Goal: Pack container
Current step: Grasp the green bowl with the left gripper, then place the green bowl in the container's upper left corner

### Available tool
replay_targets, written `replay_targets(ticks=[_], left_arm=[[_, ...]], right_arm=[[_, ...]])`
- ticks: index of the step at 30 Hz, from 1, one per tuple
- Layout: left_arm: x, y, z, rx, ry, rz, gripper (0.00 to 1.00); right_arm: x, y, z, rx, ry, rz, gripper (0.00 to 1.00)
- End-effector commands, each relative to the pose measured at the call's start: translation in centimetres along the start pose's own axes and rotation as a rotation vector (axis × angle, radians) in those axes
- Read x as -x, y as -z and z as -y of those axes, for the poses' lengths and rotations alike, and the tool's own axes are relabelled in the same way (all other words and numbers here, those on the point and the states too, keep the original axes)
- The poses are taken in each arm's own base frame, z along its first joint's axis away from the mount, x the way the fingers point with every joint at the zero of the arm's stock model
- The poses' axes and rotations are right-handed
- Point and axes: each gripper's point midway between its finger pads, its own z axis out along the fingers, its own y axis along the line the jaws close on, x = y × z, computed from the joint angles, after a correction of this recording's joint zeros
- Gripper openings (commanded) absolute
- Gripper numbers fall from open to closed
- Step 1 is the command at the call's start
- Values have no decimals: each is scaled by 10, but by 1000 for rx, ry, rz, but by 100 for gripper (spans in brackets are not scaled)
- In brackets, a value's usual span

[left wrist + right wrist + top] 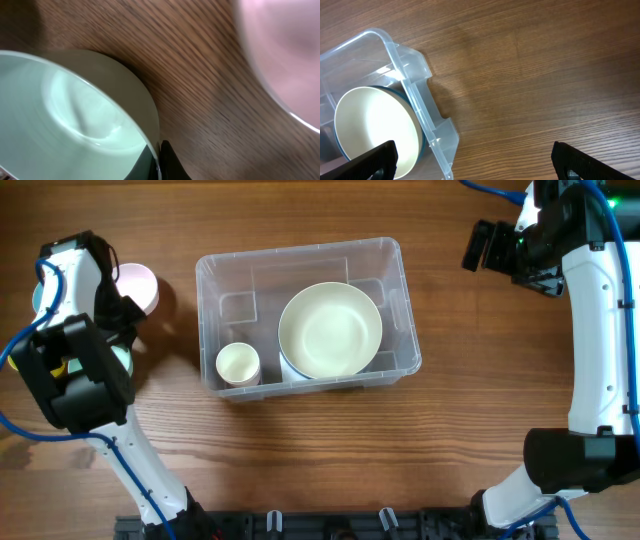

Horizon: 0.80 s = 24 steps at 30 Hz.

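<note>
My left gripper lifts the pale green bowl over the container's side next, then lowers it beside the cream bowl. The container's bottom beyond the small cup (238,365) is free.
The clear plastic container (300,250) sits mid-table; its corner also shows in the right wrist view (427,70). Inside are a large cream bowl (330,330) stacked on a teal bowl (418,131), and a small cream cup (238,365). My left gripper (160,161) is left of the container, shut on the rim of a pale green bowl (65,115), one finger inside and one outside. A pink bowl (138,286) stands just behind it. My right gripper (475,154) is open and empty, to the right of and beyond the container, above bare wood.
The left arm's body (75,370) covers most of the green bowl from overhead. The right arm (600,330) runs along the right edge of the table. A black rail (320,525) lies along the front edge.
</note>
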Motion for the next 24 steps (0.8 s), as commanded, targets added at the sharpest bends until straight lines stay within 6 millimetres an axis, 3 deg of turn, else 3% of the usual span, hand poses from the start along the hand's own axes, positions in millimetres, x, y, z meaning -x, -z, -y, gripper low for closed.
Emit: replay_targets(ticks=[1,4,5,6,8,9,11,13,16,18,21,23,24], left_arm=[[-14,69,8,-55,-35,144,4],[-42,145,28,-182,-101,319,4],[-69,199,48,-265,-179,466,4],[-88,231,65,-321,-241,547,4],[-127,279,108,-409,-426,677,4],[-152,295,139,-458,-517,722,4],[-182,285,187,-471,-645,714,4],[-185,245,220,-409,-704,624,4],[-181,192,247,-346,-738,497,4],[-172,159,254,-285,-736,432,4],[-154,123,249,-214,-706,351,4],[-146,117,243,-200,-684,331,5],[-143,117,240,-196,-677,326,17]], right_arm=[[-1,-6,-2,-2,17,-17,100],[0,-6,-2,-2,16,-15,100],[0,-6,-2,-1,16,-13,100],[0,-6,-2,-1,16,-13,100],[0,-6,-2,-1,16,-13,100],[0,-6,-2,-1,16,-13,100],[0,-6,-2,-1,16,-14,100],[-1,-6,-2,-2,16,-17,100],[-1,-6,-2,-2,16,-17,100],[-1,-6,-2,-3,16,-19,100],[-2,-6,-2,-4,17,-21,100],[-2,-6,-2,-4,17,-21,100],[-2,-6,-2,-4,17,-21,100]])
